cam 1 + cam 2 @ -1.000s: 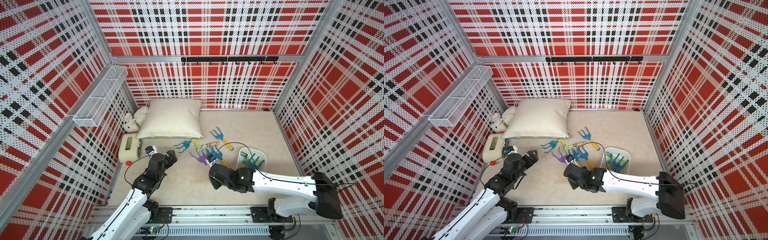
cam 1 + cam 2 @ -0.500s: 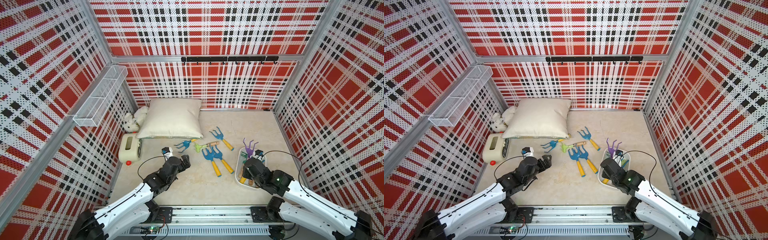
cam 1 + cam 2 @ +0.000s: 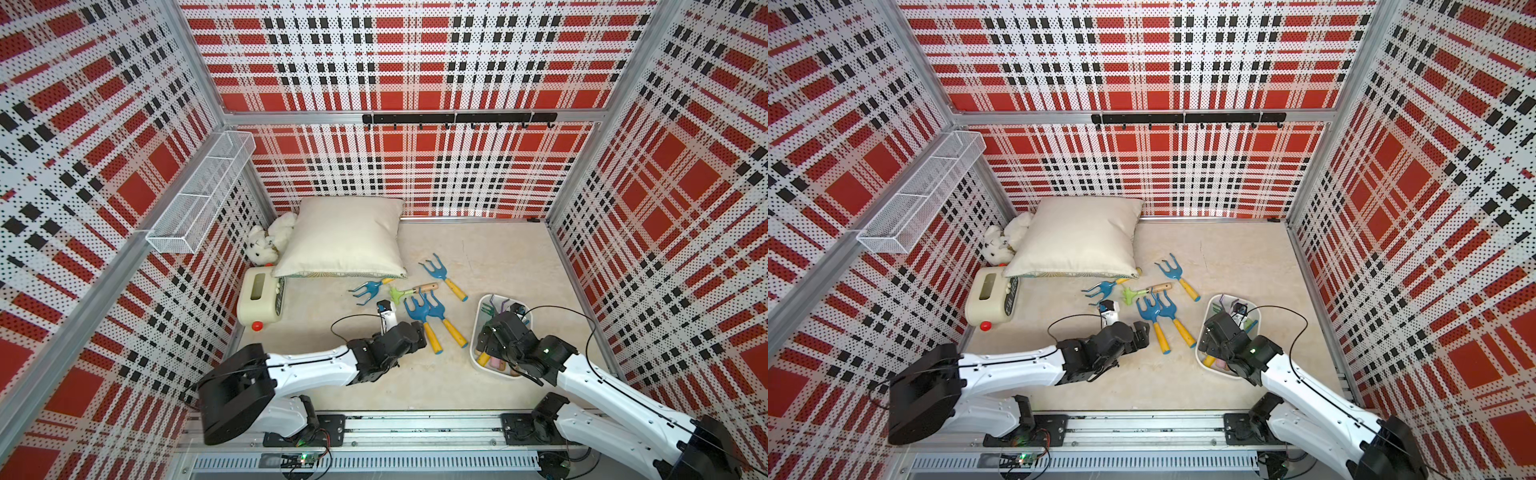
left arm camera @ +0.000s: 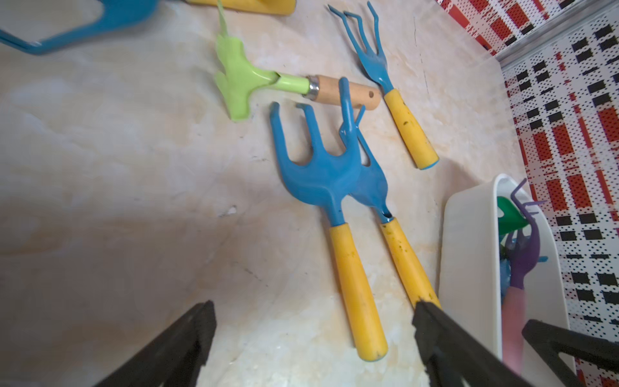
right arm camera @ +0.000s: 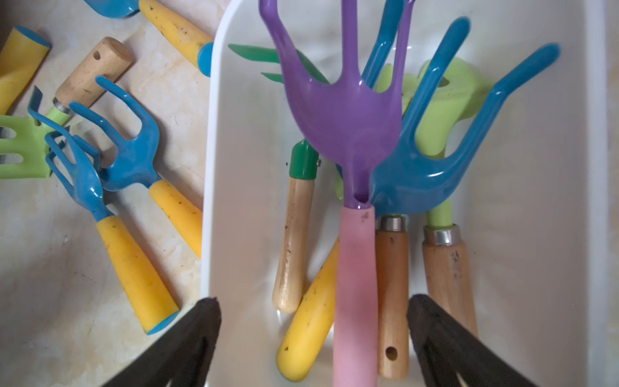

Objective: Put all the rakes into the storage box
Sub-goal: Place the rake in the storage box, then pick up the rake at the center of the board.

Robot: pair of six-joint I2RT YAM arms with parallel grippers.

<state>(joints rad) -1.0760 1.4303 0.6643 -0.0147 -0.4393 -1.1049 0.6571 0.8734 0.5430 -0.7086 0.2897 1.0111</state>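
Note:
The yellow handle of the nearest blue rake (image 3: 432,336) lies bare below the open fingers of my left gripper, off toward the storage box, so my left gripper will move down and toward the storage box next, onto that handle.
The storage box (image 3: 481,311) (image 5: 234,201), a shallow white tub, sits at the right of the floor and holds several rakes. On top of them lies a purple rake (image 5: 345,110) (image 4: 524,254) with a pink handle. My right gripper (image 5: 315,301) (image 3: 500,328) hovers over the box, open, its fingers wide on either side of the pink handle without touching it. My left gripper (image 4: 313,306) (image 3: 415,332) is open and empty, low over the floor at the handle ends of two blue rakes (image 4: 318,174) (image 3: 426,309) with yellow handles.
More rakes lie on the floor: a light green one with a wooden handle (image 3: 409,289) and two blue ones (image 3: 440,272) (image 3: 368,287). A cream pillow (image 3: 345,237), plush toy (image 3: 266,239) and cream box with red knob (image 3: 259,299) stand at the left. A wire basket (image 3: 203,195) hangs on the left wall.
My right gripper carried the purple rake from the floor to the box and has opened; the rake now lies inside. My left arm has reached right, toward the two blue rakes.

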